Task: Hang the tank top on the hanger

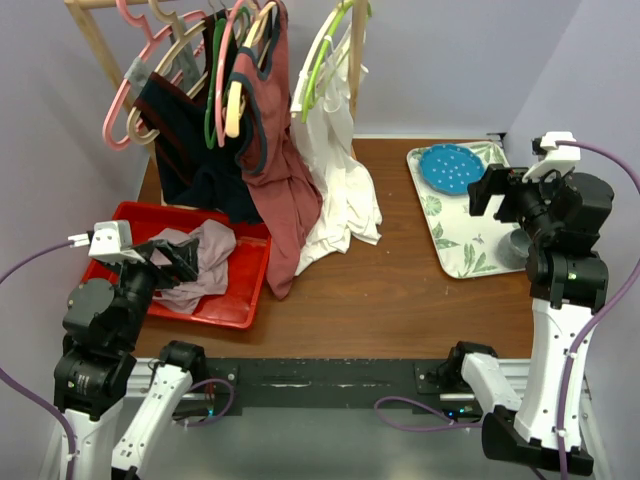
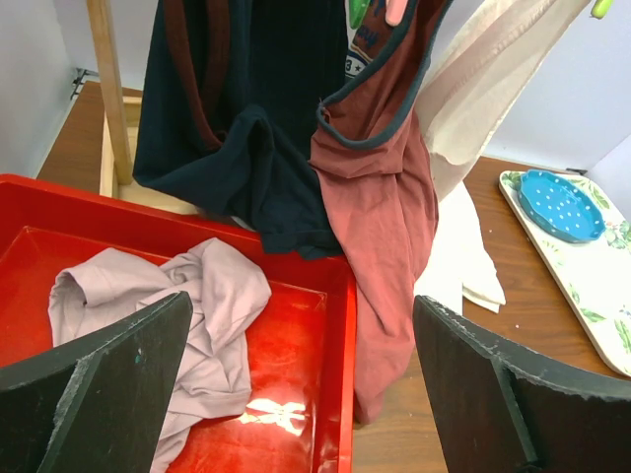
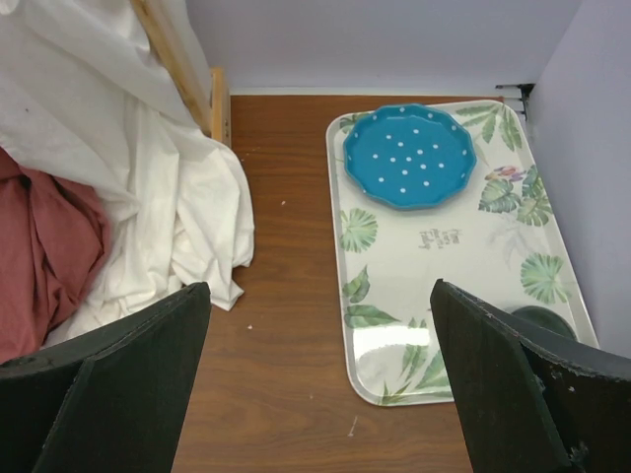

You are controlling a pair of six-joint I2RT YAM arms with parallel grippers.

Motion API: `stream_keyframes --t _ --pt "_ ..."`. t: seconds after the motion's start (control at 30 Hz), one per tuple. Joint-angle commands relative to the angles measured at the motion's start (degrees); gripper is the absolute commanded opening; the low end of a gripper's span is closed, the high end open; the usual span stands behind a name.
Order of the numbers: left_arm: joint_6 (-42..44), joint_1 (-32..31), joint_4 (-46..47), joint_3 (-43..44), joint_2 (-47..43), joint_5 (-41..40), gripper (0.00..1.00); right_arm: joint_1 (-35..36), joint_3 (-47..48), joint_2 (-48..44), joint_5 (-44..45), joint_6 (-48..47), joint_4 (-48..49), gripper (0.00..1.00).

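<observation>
I need to move my left gripper down into the red bin [image 1: 240, 300] next, onto the pale mauve tank top's rounded fold [image 1: 222, 249], because the bare bottom of the bin beside it has room for a finger.
The pale mauve tank top [image 1: 205, 262] lies crumpled in the red bin [image 1: 240, 300]. It also shows in the left wrist view [image 2: 192, 301] at the lower left. The salmon-pink hanger [image 1: 117, 100] hangs bare at the left end of the wooden rack [image 1: 95, 40]. My left gripper [image 1: 168, 260] hovers over the bin's right part, open and empty, with the top just ahead of its left finger [image 2: 301, 330]. My right gripper [image 1: 488, 190] is open and empty above the tray at the right [image 3: 320, 296].
A dark navy garment [image 1: 190, 150], a rust-red tank top [image 1: 285, 190] and a white garment [image 1: 340, 190] hang from the rack and drape onto the table. A lime-green hanger [image 1: 325, 50] holds the white one. A leaf-print tray [image 1: 455, 250] holds a blue dotted plate [image 1: 450, 167].
</observation>
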Motion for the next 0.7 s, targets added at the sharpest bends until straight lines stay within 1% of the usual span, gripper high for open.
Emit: stream_keyframes --t 0.0,0.1,0.13,0.17,0.23,0.3,0.33,0.4,0.43,0.47,0.53,0.57,0.63,0.67 --pt "-0.51 -0.23 2.57 -0.93 0.32 1.11 1.0 -0.18 0.15 0.1 -1.09 0.74 2.03 0.99" --pt "-1.04 -0.23 3.53 -2.33 1.54 2.69 1.0 -0.18 -0.47 -0.07 -5.82 -0.75 2.29 0.98" --pt "-1.39 -0.23 3.54 -2.77 2.16 3.05 1.0 -0.18 -0.64 -0.07 -7.93 -3.28 2.12 0.99" --pt "-1.74 -0.23 3.8 -3.91 3.21 3.83 1.0 -0.18 -1.08 -0.16 -13.52 -4.17 2.2 0.99" --pt "-2.97 -0.23 5.55 -5.67 4.09 4.89 1.0 -0.18 -1.7 0.01 -21.45 -9.52 0.28 0.99" --pt "-4.37 -0.23 7.39 -8.57 5.24 6.03 1.0 -0.18 -3.45 0.19 -32.24 -12.78 -0.26 0.99" --pt "-4.99 -0.23 8.19 -9.53 5.67 6.3 1.0 -0.18 -4.24 0.37 -34.82 -13.32 -0.26 0.99" --pt "-7.0 -0.23 10.99 -13.14 6.9 7.0 1.0 -0.18 -8.8 0.8 -40.0 -13.93 1.05 0.98" --pt "-7.71 -0.23 11.88 -14.36 7.52 6.92 1.0 -0.18 -11.08 1.15 -40.9 -13.85 3.67 0.98" --pt "-8.24 -0.23 12.93 -16.73 9.18 6.57 1.0 -0.18 -16.06 1.51 -41.43 -13.41 5.26 0.99" --pt "-10.52 -0.23 15.14 -18.5 11.73 4.64 0.99 0.0 -20.31 3.52 -42.84 -14.11 7.99 0.99" --pt "-11.05 -0.23 15.75 -19.64 15.05 2.63 0.98 -0.09 -23.73 4.14 -43.02 -14.46 8.79 0.99" --pt "-13.08 -0.23 16.9 -20.09 19.02 -0.28 0.97 -0.09 -26.56 4.93 -43.11 -15.43 11.67 0.99" --pt "-13.6 -0.23 17.33 -20.09 22.95 -2.73 0.95 -0.18 -29.27 4.76 -42.85 -15.43 13.0 0.99"
